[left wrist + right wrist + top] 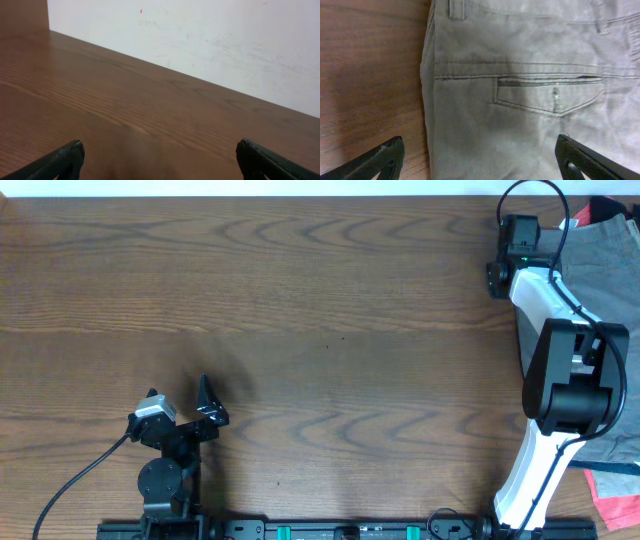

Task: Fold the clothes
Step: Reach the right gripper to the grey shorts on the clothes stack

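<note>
I will next lower my right gripper onto the shorts' side edge (432, 128) near the pocket with the flap.
Grey-khaki shorts (600, 270) lie at the table's right edge, partly hidden under my right arm. In the right wrist view the shorts (520, 125) fill most of the frame, with a flapped back pocket (547, 95) and the waistband at the top. My right gripper (480, 162) is open and hovers over the shorts' left edge, one finger over the wood and the other over the cloth. In the overhead view the right gripper (508, 268) sits at the far right. My left gripper (210, 405) is open near the front left, and the left gripper (157, 157) holds nothing above bare wood.
A red piece of cloth (612, 492) lies at the front right corner beside the right arm's base. The brown wooden table (300, 320) stretches between the two arms. A white wall (200, 35) stands behind the table's far edge.
</note>
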Controlling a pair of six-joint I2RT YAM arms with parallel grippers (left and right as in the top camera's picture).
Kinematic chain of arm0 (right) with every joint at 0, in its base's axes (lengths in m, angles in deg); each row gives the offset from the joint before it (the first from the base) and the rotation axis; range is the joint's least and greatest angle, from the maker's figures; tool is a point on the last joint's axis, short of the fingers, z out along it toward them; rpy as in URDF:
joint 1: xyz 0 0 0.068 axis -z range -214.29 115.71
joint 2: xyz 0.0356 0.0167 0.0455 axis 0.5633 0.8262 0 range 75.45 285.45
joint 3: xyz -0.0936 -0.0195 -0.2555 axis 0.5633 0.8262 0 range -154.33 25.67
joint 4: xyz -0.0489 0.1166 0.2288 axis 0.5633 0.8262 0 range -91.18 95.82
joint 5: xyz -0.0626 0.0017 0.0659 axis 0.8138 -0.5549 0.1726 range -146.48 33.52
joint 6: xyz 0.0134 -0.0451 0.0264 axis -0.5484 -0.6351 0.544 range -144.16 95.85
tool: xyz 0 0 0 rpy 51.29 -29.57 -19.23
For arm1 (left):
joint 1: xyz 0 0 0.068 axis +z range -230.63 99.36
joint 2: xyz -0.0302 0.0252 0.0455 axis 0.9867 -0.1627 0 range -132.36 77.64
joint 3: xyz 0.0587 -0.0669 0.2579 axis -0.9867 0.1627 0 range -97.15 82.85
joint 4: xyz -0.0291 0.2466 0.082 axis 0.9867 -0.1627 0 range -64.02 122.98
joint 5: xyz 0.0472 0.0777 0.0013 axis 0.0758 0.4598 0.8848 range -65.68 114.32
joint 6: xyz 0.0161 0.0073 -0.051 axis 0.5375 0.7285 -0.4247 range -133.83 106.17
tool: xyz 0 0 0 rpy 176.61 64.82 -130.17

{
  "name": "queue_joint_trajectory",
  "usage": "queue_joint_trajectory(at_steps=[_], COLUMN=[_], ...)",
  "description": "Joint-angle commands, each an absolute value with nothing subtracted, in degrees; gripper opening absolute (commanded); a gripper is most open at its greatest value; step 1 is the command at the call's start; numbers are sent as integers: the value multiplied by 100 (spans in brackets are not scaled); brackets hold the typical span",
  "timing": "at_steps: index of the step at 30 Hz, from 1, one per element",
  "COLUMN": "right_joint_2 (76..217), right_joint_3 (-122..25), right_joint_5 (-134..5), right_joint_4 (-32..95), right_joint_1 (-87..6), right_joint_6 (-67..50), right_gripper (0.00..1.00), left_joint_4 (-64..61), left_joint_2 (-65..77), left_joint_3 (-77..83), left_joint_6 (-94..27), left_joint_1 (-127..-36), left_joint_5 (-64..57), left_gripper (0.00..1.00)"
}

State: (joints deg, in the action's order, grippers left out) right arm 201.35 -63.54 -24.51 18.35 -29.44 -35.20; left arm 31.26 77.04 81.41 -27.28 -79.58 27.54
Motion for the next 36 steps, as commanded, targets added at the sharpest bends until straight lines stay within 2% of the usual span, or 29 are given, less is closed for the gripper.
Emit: queue_joint_trajectory(at_steps=[1, 10, 13, 17, 18, 19, 21, 23, 28, 33, 35, 36], right_joint_2=[20262, 20579, 20675, 20704, 20704, 20704, 20704, 20704, 20702, 20680, 20656, 20634], right_joint_3=[-6450, -6450, -6450, -6450, -6450, -6450, -6450, -6450, -6457, -6566, -6695, -6765], right_joint_5=[-2543, -2515, -2314, -2110, -2110, -2108, -2104, -2110, -2110, -2110, -2112, -2115], right_joint_4=[1855, 1879, 1883, 1879, 1879, 1881, 1896, 1898, 1927, 2154, 2333, 2423], right_joint_1=[-2857, -2855, -2855, -2844, -2835, -2833, -2833, -2835, -2835, -2835, -2835, -2835], right_joint_6=[-3555, -3558, -3558, -3558, -3558, -3558, -3558, -3496, -3230, -2884, -2720, -2650], right_gripper=[94, 95, 92, 81, 77, 66, 53, 49, 27, 24, 20, 14], left_joint_4=[2917, 2917, 2917, 2917, 2917, 2917, 2917, 2917, 2917, 2917, 2917, 2917], left_joint_2=[7741, 7739, 7739, 7739, 7739, 7739, 7739, 7739, 7739, 7739, 7739, 7739], left_joint_3=[8262, 8262, 8262, 8262, 8262, 8262, 8262, 8262, 8262, 8262, 8262, 8262], left_joint_6=[-2654, -2654, -2654, -2654, -2654, -2654, -2654, -2654, -2654, -2654, -2654, -2654], left_joint_1=[-7975, -7975, -7975, -7975, -7975, -7975, -7975, -7975, -7975, -7975, -7975, -7975], left_joint_5=[2885, 2885, 2885, 2885, 2885, 2885, 2883, 2885, 2885, 2885, 2885, 2885], left_gripper=[98, 98, 98, 98, 98, 98, 98, 98, 98, 98, 98, 98])
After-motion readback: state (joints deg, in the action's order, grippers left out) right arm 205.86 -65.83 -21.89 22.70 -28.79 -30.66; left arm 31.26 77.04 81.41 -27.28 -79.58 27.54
